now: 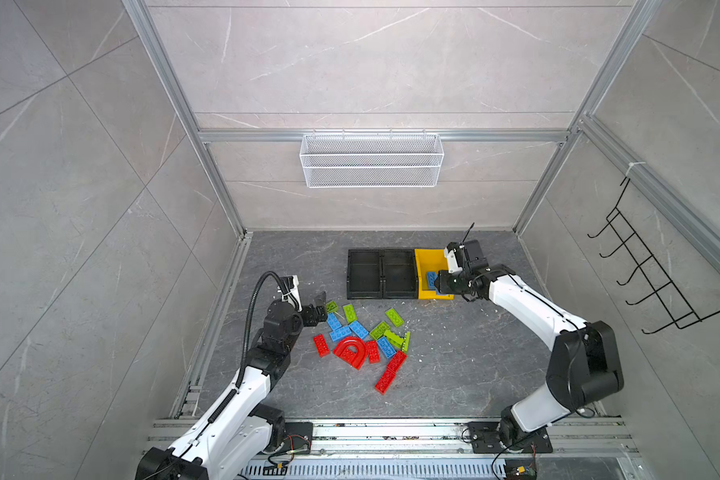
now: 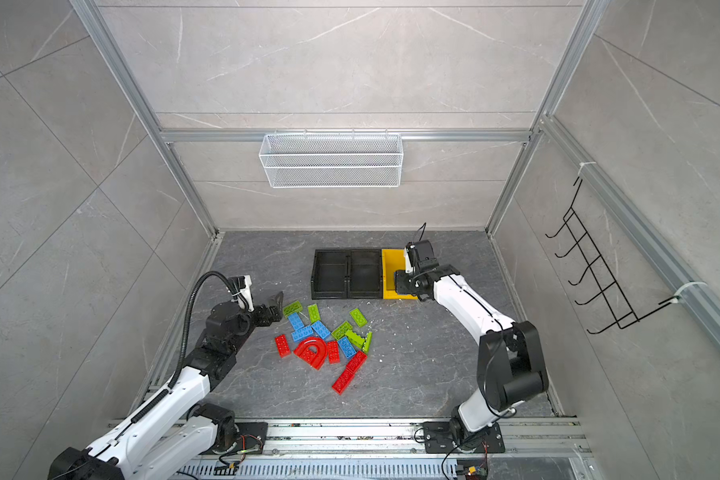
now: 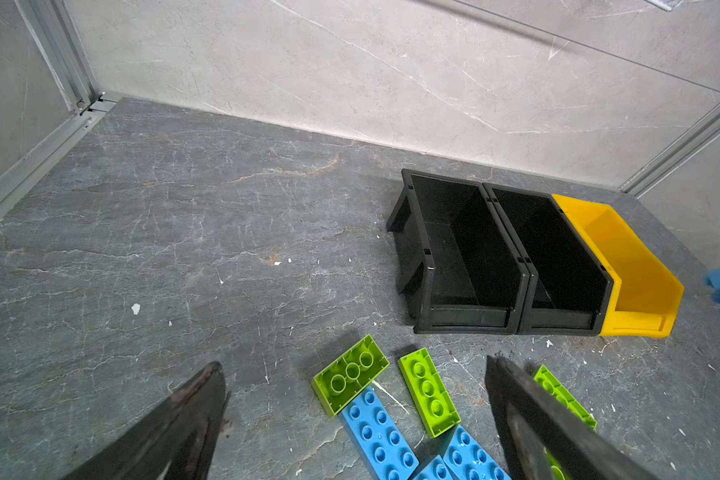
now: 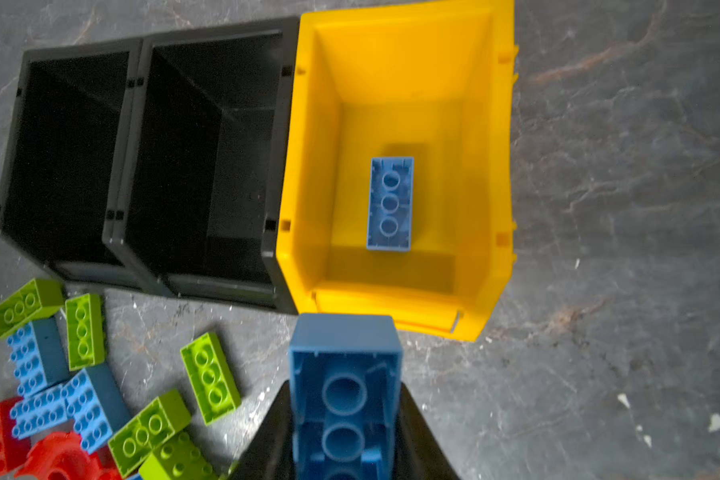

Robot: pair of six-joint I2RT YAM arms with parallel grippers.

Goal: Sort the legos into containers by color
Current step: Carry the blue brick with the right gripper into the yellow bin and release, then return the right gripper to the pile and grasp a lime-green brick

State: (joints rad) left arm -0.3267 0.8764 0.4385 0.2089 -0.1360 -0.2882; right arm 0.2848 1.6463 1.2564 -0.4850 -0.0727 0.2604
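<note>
My right gripper should go outward past the yellow bin's front edge [image 4: 391,299], over the yellow bin's bottom, and let go of the brick there next, as another blue brick is inside.
Red, lime green and blue legos lie in a loose pile [image 1: 362,338] on the grey floor, among them a red arch [image 1: 351,351]. Behind the pile stand the containers: two black bins [image 1: 381,274] and a yellow bin [image 1: 422,255] in a row. My right gripper [image 4: 344,399] is shut on a blue brick [image 4: 344,361], held studs-down above the yellow bin's front lip [image 4: 391,299]. Another blue brick [image 4: 390,203] lies inside that bin. Both black bins [image 4: 142,62] look empty. My left gripper [image 3: 354,370] is open at the pile's left edge, with a green brick [image 3: 350,374] on the floor below its gap.
A white wire basket [image 1: 371,160] hangs on the back wall and a black hook rack [image 1: 649,270] on the right wall. Aluminium rails [image 1: 221,332] border the floor. Small white chips are scattered on the floor.
</note>
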